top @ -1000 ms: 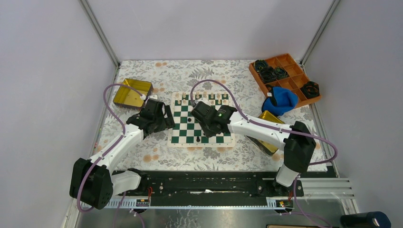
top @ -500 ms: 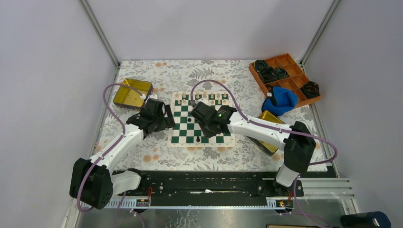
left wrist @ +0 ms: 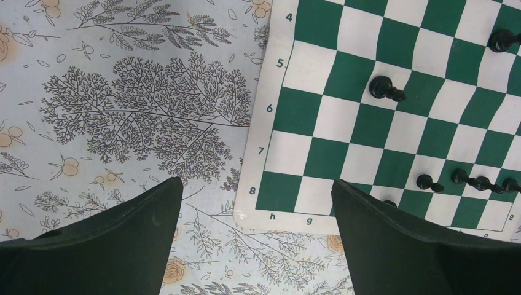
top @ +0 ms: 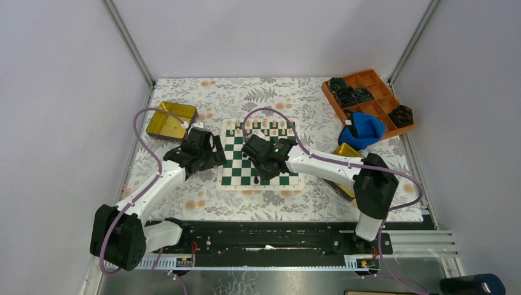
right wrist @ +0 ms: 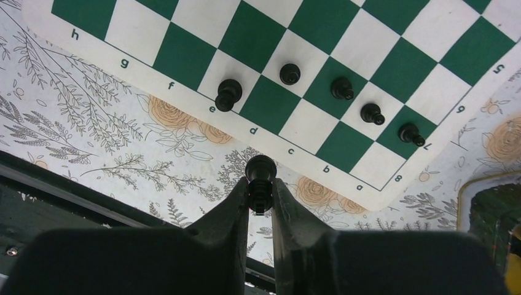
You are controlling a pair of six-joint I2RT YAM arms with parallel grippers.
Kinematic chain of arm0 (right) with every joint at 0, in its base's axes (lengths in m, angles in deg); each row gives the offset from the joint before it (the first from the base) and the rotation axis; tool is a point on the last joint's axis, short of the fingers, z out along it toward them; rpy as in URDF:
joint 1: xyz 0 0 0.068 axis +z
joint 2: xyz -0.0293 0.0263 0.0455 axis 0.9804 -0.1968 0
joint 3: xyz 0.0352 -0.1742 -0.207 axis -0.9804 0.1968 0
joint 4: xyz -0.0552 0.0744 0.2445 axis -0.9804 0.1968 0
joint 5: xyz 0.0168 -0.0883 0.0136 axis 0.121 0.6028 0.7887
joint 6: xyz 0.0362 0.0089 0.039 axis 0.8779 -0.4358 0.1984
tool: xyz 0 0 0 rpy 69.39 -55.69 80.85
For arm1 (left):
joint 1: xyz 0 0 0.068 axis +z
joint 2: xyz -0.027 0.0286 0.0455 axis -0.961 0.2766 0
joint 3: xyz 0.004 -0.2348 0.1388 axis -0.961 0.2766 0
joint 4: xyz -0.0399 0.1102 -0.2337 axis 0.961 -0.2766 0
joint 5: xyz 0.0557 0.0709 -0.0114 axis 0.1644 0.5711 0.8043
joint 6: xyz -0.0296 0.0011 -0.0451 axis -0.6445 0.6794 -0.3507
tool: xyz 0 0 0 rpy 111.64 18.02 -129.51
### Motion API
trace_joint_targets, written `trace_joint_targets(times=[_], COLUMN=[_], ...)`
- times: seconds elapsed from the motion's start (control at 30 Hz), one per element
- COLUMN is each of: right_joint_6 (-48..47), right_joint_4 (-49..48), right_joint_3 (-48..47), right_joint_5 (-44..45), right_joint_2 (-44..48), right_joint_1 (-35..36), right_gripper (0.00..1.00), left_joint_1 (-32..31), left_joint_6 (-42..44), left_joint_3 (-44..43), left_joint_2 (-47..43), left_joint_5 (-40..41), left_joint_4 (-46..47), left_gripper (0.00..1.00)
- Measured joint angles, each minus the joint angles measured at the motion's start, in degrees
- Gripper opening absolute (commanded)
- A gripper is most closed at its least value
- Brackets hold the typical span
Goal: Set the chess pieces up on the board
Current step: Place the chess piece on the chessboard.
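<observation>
My right gripper comes down next onto the green square at d (top: 265, 182) (right wrist: 270, 106) and releases there. That square, beside the black piece on the edge row, stands empty.
The green-and-white board (top: 233, 175) lies mid-table, with cream chess pieces (top: 264, 126) along its far row. My right gripper (right wrist: 260, 193) is shut on a black piece (right wrist: 260, 175), held above the tablecloth just off the board's lettered edge (right wrist: 184, 55). Several black pieces (right wrist: 341, 88) stand in a line on the second row, and one (right wrist: 228, 94) stands on the edge row. From above, this gripper (top: 255, 161) hangs over the board's middle. My left gripper (left wrist: 256, 183) is open and empty above the board's h8 corner (left wrist: 319, 61). A black piece (left wrist: 386, 89) stands beyond it.
A gold tin (top: 170, 120) sits at the back left. A second gold tin (top: 344, 153) lies partly under the right arm. At the back right are an orange divided tray (top: 372, 78) with dark rings and a blue object (top: 364, 130). A floral cloth covers the table.
My right arm has shifted a little to the left over the board, still holding the black piece. The left arm has not moved.
</observation>
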Motion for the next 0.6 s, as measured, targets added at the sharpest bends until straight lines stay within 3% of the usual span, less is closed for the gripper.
trace_joint_targets(times=[0.6], right_joint_6=[-0.7], right_joint_4=[-2.6], right_joint_3=[-0.1], right_joint_5=[-2.6], right_joint_2=[-6.8], right_joint_1=[0.0], right_gripper=[0.05], left_joint_1=[0.0], left_joint_6=[0.0], left_joint_3=[0.0], left_joint_2=[0.4], left_joint_5=[0.0], left_joint_4=[0.0], left_gripper=[0.99])
